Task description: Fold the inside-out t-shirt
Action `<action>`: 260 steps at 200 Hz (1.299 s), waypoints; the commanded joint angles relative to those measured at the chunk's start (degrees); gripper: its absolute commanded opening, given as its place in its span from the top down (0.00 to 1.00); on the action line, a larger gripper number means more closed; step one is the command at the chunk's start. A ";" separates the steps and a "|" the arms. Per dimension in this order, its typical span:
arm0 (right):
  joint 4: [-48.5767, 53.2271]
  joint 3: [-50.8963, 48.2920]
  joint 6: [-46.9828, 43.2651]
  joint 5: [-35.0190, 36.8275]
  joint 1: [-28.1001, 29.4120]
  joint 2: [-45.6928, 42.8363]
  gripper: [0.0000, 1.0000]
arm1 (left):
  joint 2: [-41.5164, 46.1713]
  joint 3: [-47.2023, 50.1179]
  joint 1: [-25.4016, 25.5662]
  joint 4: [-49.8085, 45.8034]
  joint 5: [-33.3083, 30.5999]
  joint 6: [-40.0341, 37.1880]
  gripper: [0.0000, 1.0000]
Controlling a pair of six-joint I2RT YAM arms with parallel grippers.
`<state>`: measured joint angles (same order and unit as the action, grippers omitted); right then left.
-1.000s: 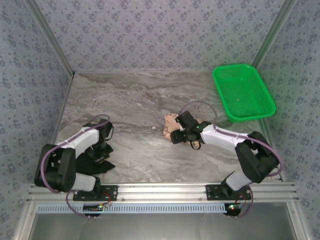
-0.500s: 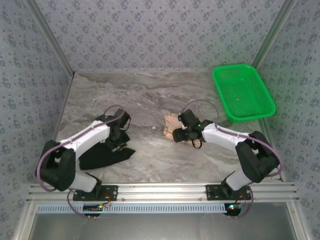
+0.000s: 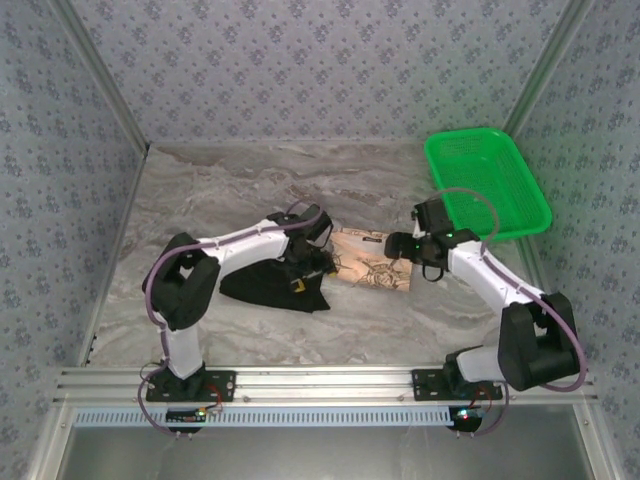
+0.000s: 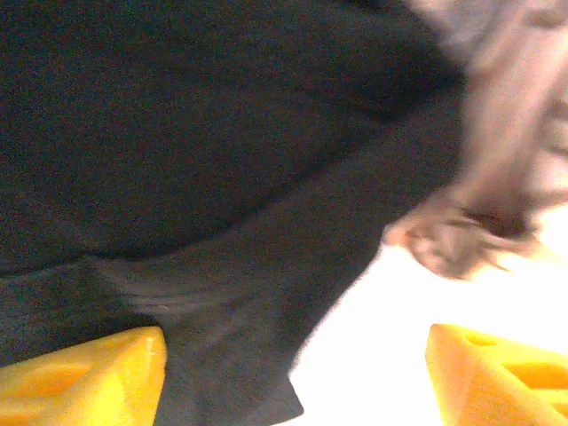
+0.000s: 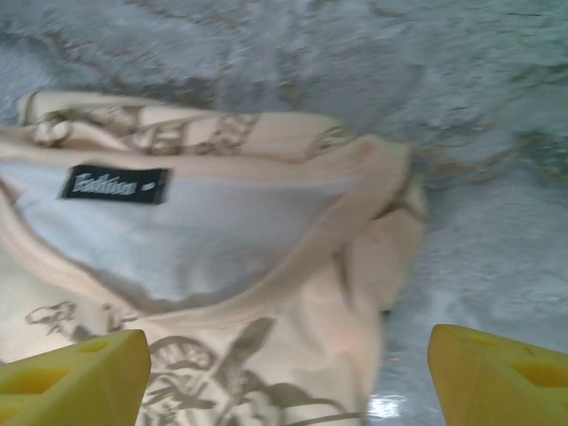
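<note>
My right gripper will next lower and ease outward onto the t-shirt's shoulder corner point(image 5: 383, 177) beside the collar, as the bunched peach fabric ends there against bare marble, open to fingers.
The right-side-out t-shirt point(image 3: 371, 264) lies flat near the table's middle, peach-tan with dark drawings. In the right wrist view its collar and pale inner side show, with a small dark neck label point(image 5: 115, 184). My right gripper point(image 3: 397, 246) hovers open over the shirt's right end, and its yellow fingertips point(image 5: 74, 376) stand wide apart over the printed fabric point(image 5: 266, 382). My left gripper point(image 3: 312, 262) is at the shirt's left end, over a plain black garment point(image 3: 268, 285). It is open, and its fingertips point(image 4: 87, 378) straddle the edge of the black cloth point(image 4: 204, 177).
A green mesh basket point(image 3: 487, 183) stands at the back right corner of the marbled table point(image 3: 240, 190). Patterned walls close in the back and both sides. A metal rail point(image 3: 320, 383) runs along the near edge between the arm bases.
My left arm swept from the left side to the middle, carrying the black garment up against the t-shirt, then opened. My right arm drew rightward and the t-shirt now lies spread wider.
</note>
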<state>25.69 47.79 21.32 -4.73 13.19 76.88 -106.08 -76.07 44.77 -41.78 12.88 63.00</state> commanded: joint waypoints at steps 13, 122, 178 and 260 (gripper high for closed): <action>2.76 2.05 -5.05 -4.70 -5.30 0.80 0.16 | 2.63 -11.01 -2.90 -5.85 0.91 -9.15 0.14; -6.16 1.93 -13.97 -17.60 -12.11 11.51 0.34 | -19.92 -26.10 -11.40 0.80 16.49 -55.18 0.15; -7.87 3.69 -14.60 -19.49 -13.19 16.08 0.35 | -24.12 -27.15 -10.19 4.19 20.03 -57.18 0.14; -4.27 9.16 -15.30 -24.38 -11.93 23.43 0.47 | -29.26 -31.19 -8.93 4.93 24.00 -55.12 0.16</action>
<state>18.83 54.17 6.76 -26.33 0.60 97.76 -131.87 -105.06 34.50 -38.54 32.01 7.57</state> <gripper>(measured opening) 0.565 0.849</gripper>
